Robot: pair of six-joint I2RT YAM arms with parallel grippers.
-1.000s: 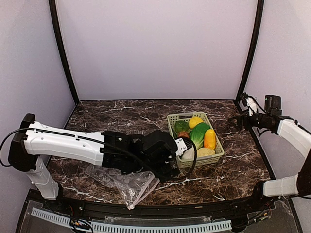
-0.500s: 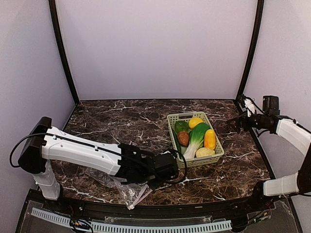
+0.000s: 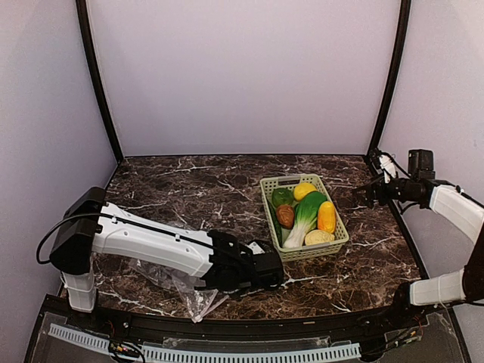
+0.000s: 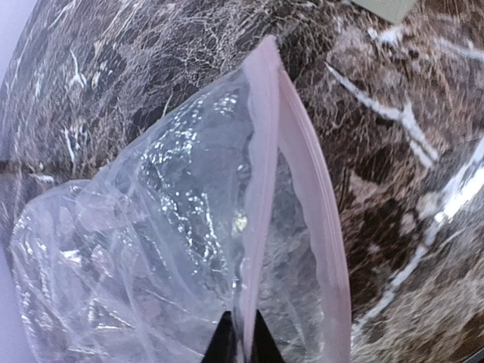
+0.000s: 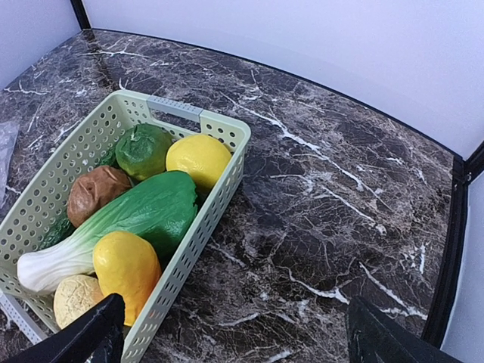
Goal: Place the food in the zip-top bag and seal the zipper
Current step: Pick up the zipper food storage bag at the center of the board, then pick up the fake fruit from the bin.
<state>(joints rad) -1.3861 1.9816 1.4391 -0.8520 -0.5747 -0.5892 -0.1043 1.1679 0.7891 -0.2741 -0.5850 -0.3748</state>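
Observation:
The robot's right gripper will move down and to the left in the top view and close around the orange-yellow piece [image 3: 327,217] [image 5: 125,265], which lies uncovered below it on that side.
The clear zip-top bag [image 4: 151,249] lies crumpled on the marble near the front left [image 3: 170,278], its mouth gaping. My left gripper [image 4: 243,346] is shut on one lip of the pink zipper [image 4: 261,174]; the other lip [image 4: 321,234] arcs free to the right. The food sits in the green basket [image 5: 198,113]: bok choy [image 5: 136,215], lemon [image 5: 198,159], green pepper [image 5: 144,150], red-brown piece [image 5: 97,193], orange-yellow piece [image 5: 125,265] and pale yellow piece [image 5: 74,299]. My right gripper [image 5: 238,348] hangs open above the table, right of the basket.
The basket [image 3: 339,227] stands right of centre, just beyond my left wrist [image 3: 257,268]. The left arm stretches low across the front of the table. A black frame rail [image 5: 454,249] runs along the right edge, and pale walls close in the back and sides.
My left arm dropped from beside the basket toward the front edge, and its gripper closed on the bag's pink lip. The right arm barely moved.

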